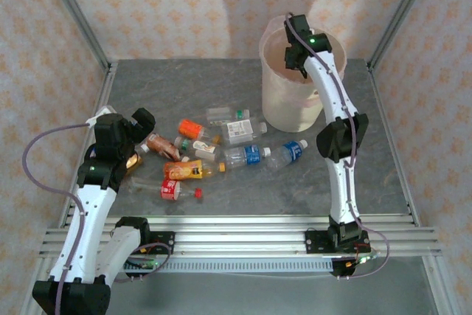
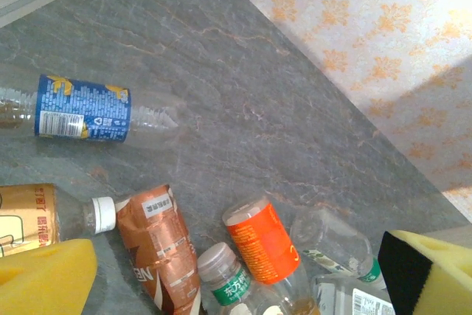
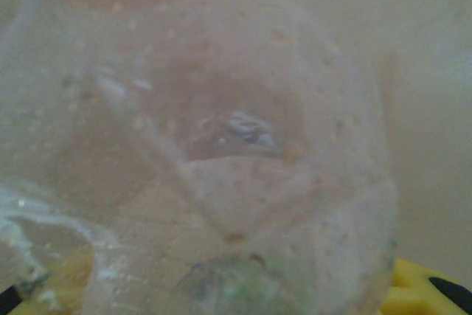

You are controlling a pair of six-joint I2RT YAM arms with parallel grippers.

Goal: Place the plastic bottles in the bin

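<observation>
My right gripper stays over the cream bin's opening (image 1: 278,52) next and opens its fingers to release the clear bottle, as the bin's hollow lies directly below.
Several plastic bottles lie in a loose heap on the grey table, among them an orange-labelled one (image 1: 192,128), a blue-labelled one (image 1: 251,155) and a red-labelled one (image 1: 171,190). My left gripper (image 1: 136,142) hangs open over the heap's left end. In the left wrist view its yellow pads (image 2: 44,278) straddle an orange-labelled bottle (image 2: 262,241), a copper-labelled bottle (image 2: 158,245) and a grey-capped bottle (image 2: 221,274) without touching them. My right gripper (image 1: 299,64) is above the mouth of the cream bin (image 1: 284,105), shut on a clear bottle (image 3: 243,167) that blurs the right wrist view.
Another blue-labelled bottle (image 2: 81,108) lies apart from the heap on the table's left side. Aluminium rails (image 1: 236,234) run along the near edge. Papered walls with metal posts (image 1: 77,20) close in the table on three sides. The bin stands at the back right.
</observation>
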